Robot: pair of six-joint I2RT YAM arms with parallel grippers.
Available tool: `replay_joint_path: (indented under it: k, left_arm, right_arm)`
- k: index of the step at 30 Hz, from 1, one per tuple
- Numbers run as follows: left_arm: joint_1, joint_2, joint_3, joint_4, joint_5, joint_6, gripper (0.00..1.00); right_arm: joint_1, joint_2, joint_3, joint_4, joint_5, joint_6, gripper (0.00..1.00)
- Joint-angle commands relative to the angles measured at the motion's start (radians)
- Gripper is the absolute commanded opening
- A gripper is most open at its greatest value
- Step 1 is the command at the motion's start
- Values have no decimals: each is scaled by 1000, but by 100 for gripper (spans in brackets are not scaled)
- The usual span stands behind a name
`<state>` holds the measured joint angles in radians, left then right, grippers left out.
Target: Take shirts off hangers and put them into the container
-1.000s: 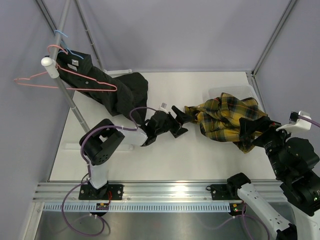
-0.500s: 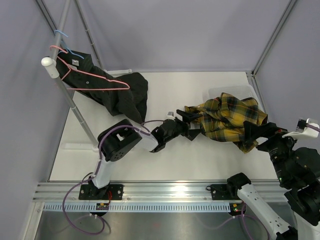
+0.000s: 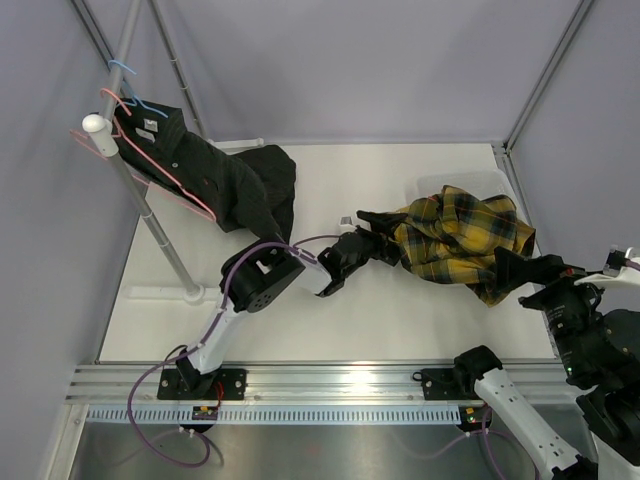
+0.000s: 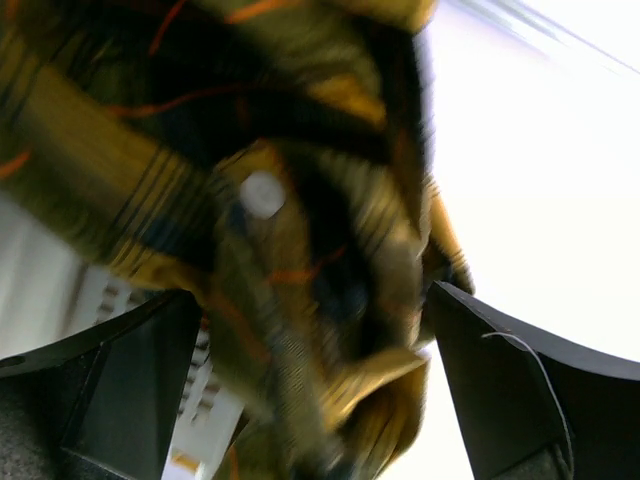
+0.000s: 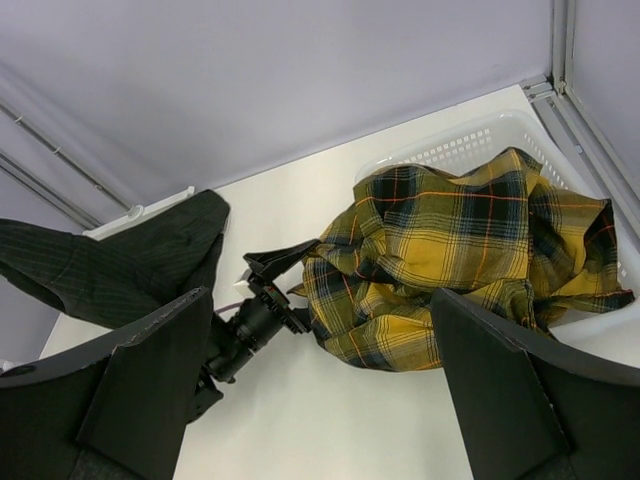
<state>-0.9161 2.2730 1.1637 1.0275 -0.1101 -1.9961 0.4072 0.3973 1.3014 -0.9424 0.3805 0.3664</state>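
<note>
The plaid shirt's buttoned edge between my left gripper's spread fingers spills outside, so the gripper moves toward the container (image 3: pixel 480 180) next, then closes on that fold.
The yellow-and-black plaid shirt (image 3: pixel 460 235) (image 5: pixel 450 260) lies heaped over the white lattice container (image 3: pixel 480 180) (image 5: pixel 465 145), spilling over its near-left side onto the table. My left gripper (image 3: pixel 385 238) (image 5: pixel 303 290) (image 4: pixel 320 400) is open at the shirt's left edge, with blurred plaid cloth between its spread fingers. My right gripper (image 3: pixel 515 272) (image 5: pixel 320 390) is open and empty, held back from the shirt on the near right. The black pinstriped shirt (image 3: pixel 215 180) (image 5: pixel 110 265) hangs on a light blue hanger on the rail. An empty pink hanger (image 3: pixel 122 68) hangs in front of it.
The grey rail pole (image 3: pixel 150 215) slants down to the table at the left. Purple-grey walls and frame posts close in the back and sides. The left arm's elbow (image 3: pixel 262 280) sits above the table's near left.
My left arm has stretched right until its open fingers reach the plaid shirt. My right gripper has drawn back to the right. The pink hanger has swung on the rail.
</note>
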Motion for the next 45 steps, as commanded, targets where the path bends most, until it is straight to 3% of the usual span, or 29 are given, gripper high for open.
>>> replay_joint_path:
  k: [1, 10, 14, 17, 18, 27, 29, 35, 42, 45]
  left_arm:
    - [31, 14, 82, 5, -48, -78, 99]
    - [51, 40, 189, -104, -53, -20, 98]
    - [54, 42, 214, -165, -34, 14, 88]
    - [54, 42, 261, -228, -11, 68, 66]
    - [56, 43, 278, -274, -2, 92, 54]
    - [59, 19, 378, -343, 55, 251, 0]
    - [60, 3, 405, -356, 70, 313, 0]
    - [45, -73, 548, -510, 131, 707, 0]
    - [-3, 22, 1017, -884, 260, 1152, 0]
    - [-23, 74, 1120, -1019, 286, 1269, 0]
  right_arm:
    - [-4, -8, 36, -7, 1, -46, 99]
    - [-4, -26, 45, -13, 6, -53, 99]
    - [-4, -37, 67, -12, 8, -53, 99]
    - [-4, -43, 73, -13, 9, -53, 100]
    - [-4, -48, 73, -12, 11, -50, 99]
    - [-4, -64, 70, -16, 18, -49, 99]
    - [-4, -64, 67, -18, 15, -46, 99]
    - [-4, -78, 73, -18, 9, -37, 99]
    - [-4, -89, 85, -15, -12, -24, 100]
    - [-4, -80, 93, -18, -9, -14, 99]
